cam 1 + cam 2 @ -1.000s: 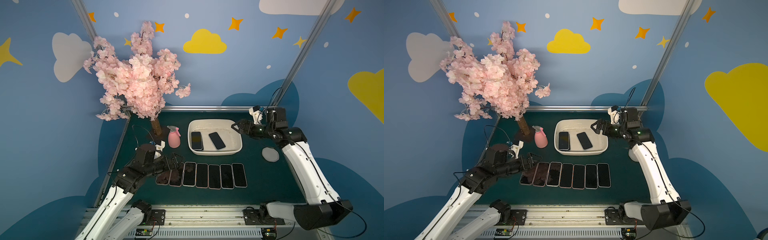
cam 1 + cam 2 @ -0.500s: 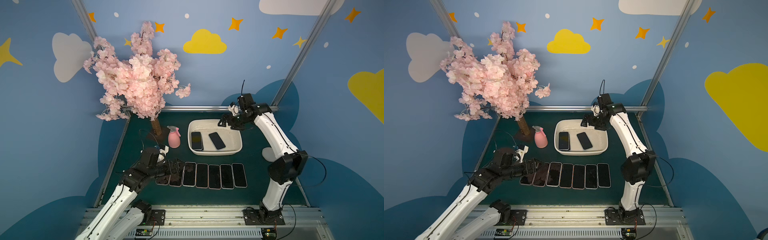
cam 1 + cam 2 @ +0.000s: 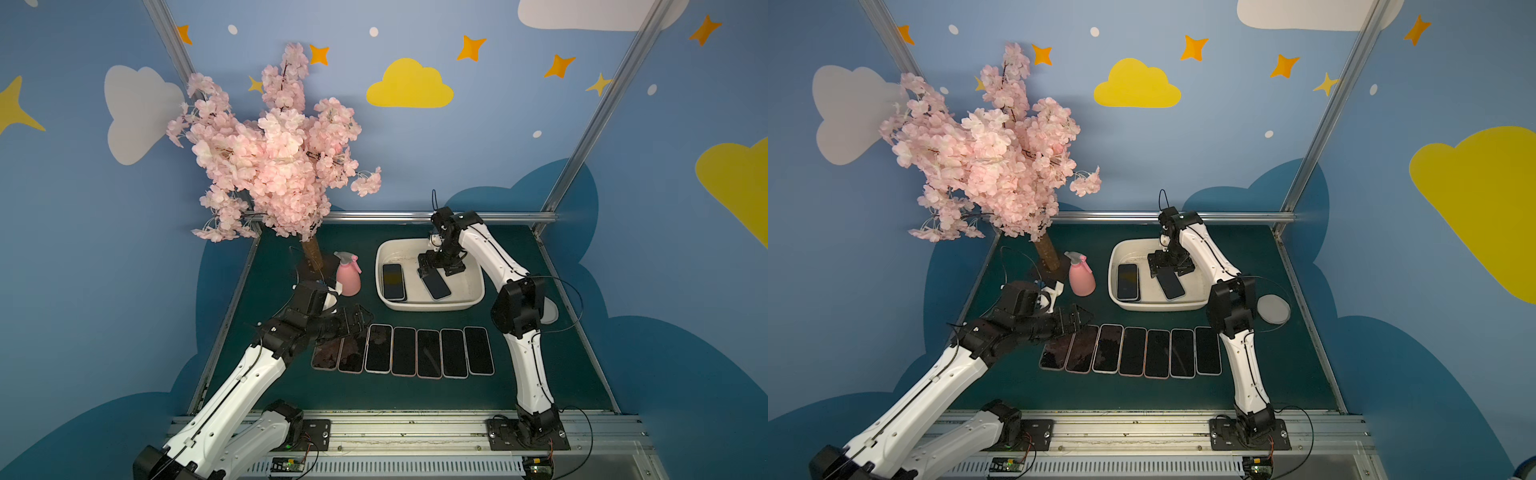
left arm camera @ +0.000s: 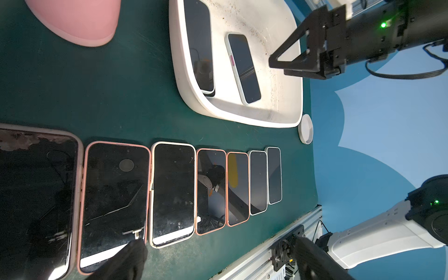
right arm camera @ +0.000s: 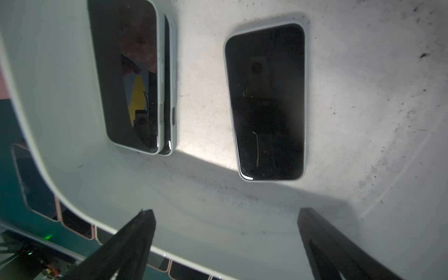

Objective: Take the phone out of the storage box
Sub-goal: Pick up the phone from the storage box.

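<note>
The right gripper goes down next, fingers spread, and closes across the middle of the slanted phone [image 3: 434,282] [image 5: 268,106], since bare box bottom shows along both of the phone's long edges.
The cream-white storage box [image 3: 428,306] stands at the back middle of the green mat. Inside it a dark-screened phone [image 3: 436,284] lies slanted, with a stack of two phones [image 3: 393,281] beside it at the box's left wall. My right gripper [image 3: 439,266] hangs open, pointing down over the slanted phone's far end and touching nothing. The right wrist view shows that phone [image 5: 265,101] ahead of the wide-apart jaws of the right gripper [image 5: 226,212]. My left gripper [image 3: 357,320] is open and empty, low over the left end of the phone row.
Several phones [image 3: 403,351] lie side by side in a row in front of the box. A pink spray bottle [image 3: 348,276] and a pink blossom tree [image 3: 274,166] stand left of the box. A white round disc [image 3: 1273,309] lies right of it.
The right arm swung in from the box's right side and came down over the slanted phone. The left arm shifted slightly along the row's left end. Both grippers stayed open.
</note>
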`<state>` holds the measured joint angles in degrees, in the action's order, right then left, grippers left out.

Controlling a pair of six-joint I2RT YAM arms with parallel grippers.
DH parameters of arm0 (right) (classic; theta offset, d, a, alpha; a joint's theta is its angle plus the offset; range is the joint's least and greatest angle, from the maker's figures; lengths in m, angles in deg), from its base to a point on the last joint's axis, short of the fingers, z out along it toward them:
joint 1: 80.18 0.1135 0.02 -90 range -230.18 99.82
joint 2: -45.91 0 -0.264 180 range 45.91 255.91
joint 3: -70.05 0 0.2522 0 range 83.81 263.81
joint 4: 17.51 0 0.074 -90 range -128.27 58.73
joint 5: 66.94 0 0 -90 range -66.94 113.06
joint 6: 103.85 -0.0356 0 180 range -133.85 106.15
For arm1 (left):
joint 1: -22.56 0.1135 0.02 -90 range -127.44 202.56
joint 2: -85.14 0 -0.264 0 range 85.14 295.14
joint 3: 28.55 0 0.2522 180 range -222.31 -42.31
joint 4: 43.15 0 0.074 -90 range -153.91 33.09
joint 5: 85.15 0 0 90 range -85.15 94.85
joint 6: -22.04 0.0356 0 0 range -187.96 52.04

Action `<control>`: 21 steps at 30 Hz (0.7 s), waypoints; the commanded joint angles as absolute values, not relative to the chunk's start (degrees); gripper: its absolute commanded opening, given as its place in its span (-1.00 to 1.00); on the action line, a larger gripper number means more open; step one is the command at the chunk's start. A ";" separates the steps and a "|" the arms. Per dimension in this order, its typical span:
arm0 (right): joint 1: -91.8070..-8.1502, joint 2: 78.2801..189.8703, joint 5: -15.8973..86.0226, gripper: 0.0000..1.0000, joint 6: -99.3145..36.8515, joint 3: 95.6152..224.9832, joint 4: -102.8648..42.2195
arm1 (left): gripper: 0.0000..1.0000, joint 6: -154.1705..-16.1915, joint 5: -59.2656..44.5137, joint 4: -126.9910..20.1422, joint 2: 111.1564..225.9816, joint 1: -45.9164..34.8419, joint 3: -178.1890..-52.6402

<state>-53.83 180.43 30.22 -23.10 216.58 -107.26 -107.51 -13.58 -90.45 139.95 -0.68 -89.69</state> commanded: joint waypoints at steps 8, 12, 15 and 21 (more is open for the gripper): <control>-53.57 189.17 21.64 0.97 -17.06 222.09 -109.54 | 0.98 -103.74 -17.19 -89.15 148.93 -0.35 -96.10; -53.99 190.97 20.61 0.97 -16.86 223.30 -109.50 | 0.98 -102.30 -18.13 -89.80 151.85 -0.06 -98.09; -54.48 192.28 21.07 0.97 -16.63 224.37 -109.27 | 0.98 -101.44 -18.76 -90.46 153.28 0.34 -99.28; -54.69 193.71 24.57 0.97 -15.82 225.07 -107.44 | 0.98 -100.76 -19.11 -91.56 154.14 1.61 -100.55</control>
<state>-54.38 192.36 22.92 -16.76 224.16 -107.65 -102.33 -17.89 -90.34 154.13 0.98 -99.13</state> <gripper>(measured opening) 0.985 0.992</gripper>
